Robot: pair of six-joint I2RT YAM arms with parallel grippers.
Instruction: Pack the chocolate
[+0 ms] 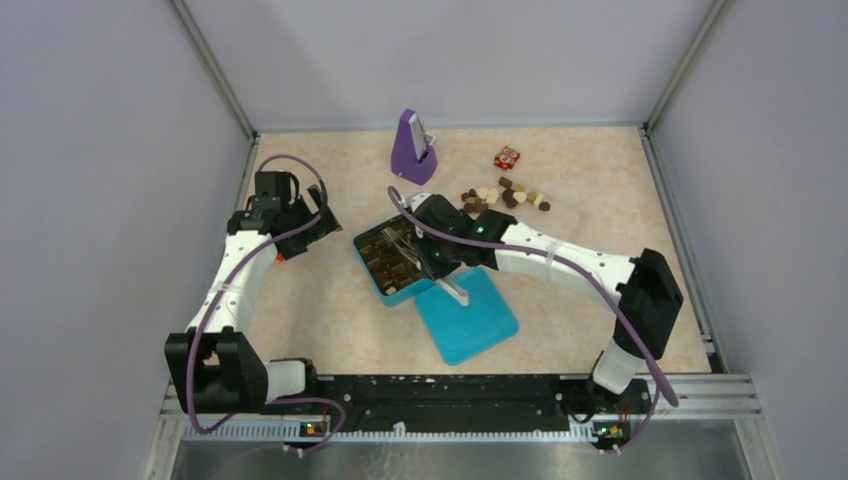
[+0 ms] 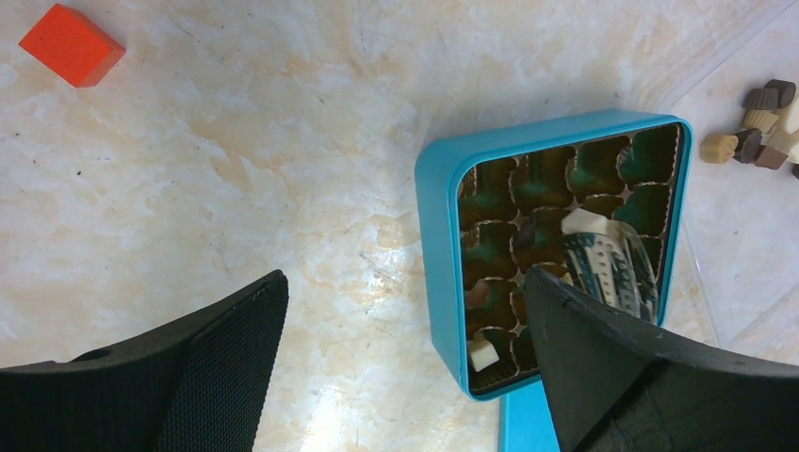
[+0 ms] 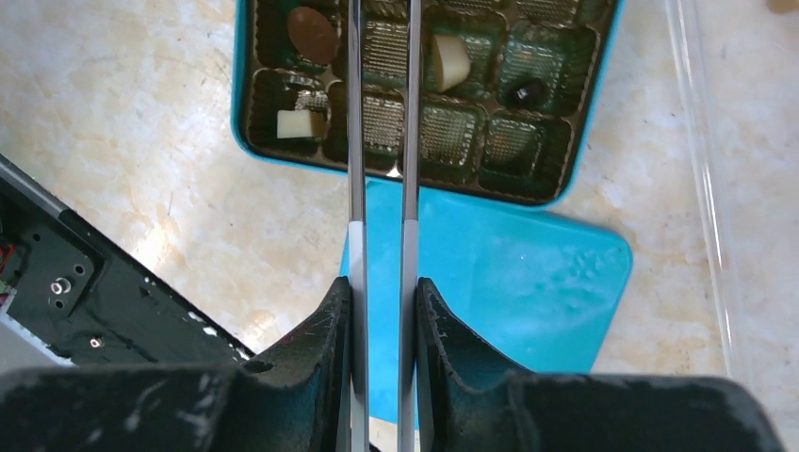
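Observation:
A cell stands empty at the tray's lid-side edge. My right gripper needs to move back and down toward the teal lid and release the chocolate from the metal tweezers into that cell.
An open teal box [image 1: 362, 262] holds a brown cell tray. In the right wrist view the box [image 3: 236, 94] holds a round brown chocolate [image 3: 313, 35], two cream pieces [image 3: 449, 58] and a small dark one [image 3: 526, 91]. Loose chocolates [image 1: 505, 197] lie in a pile behind the box and also show in the left wrist view [image 2: 754, 141]. My right gripper [image 3: 382, 301] is shut on metal tweezers [image 3: 382, 141] that reach over the tray. Their tips are out of that view. My left gripper [image 2: 403, 282] is open and empty, left of the box [image 2: 438, 245].
The teal lid [image 1: 467, 315] lies flat against the box's near side. A purple object [image 1: 411, 147] stands at the back. A red-and-white cube [image 1: 507, 157] sits beside the pile. A red block [image 2: 71, 44] lies left of the box. A clear plastic sheet edge [image 3: 702, 188] runs along the right.

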